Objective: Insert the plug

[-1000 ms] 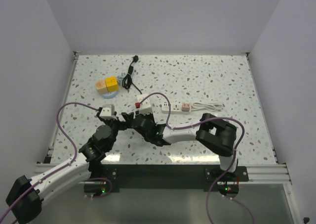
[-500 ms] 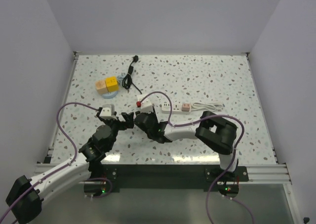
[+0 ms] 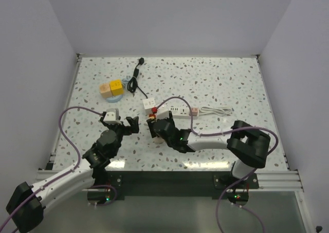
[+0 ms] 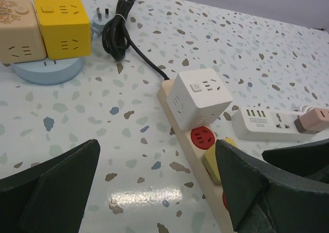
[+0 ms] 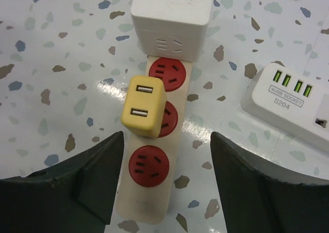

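The tabletop before the pink plug lies right of my open left gripper in the top view, so next I should swing my left gripper past the cream power strip point(image 5: 149, 202) and down.
A cream power strip point(image 5: 149, 202) with red sockets lies on the speckled table. A yellow plug point(image 5: 145, 105) with two USB ports stands on its middle red socket, its prongs hidden. A white cube adapter point(image 5: 172, 6) sits on the strip's far end. My right gripper point(image 5: 167, 140) is open, its fingers on either side of the strip's near end, apart from the plug. My left gripper point(image 4: 157, 156) is open with nothing in it, just left of the strip point(image 4: 180, 135); the yellow plug point(image 4: 213, 163) shows beside its right finger. From above, the two grippers point(image 3: 123, 122) point(image 3: 154, 124) sit side by side.
A white USB strip point(image 4: 267, 124) with a pink plug point(image 4: 313, 119) lies to the right of the cream strip. Yellow point(image 4: 62, 26) and beige point(image 4: 18, 30) cube sockets on a blue disc point(image 4: 49, 71) stand at the far left. A coiled black cable point(image 4: 121, 32) runs back from the strip.
My right gripper has opened and let go of the yellow plug, which stays on the middle socket, and it has drawn back a little. The left arm has not moved.
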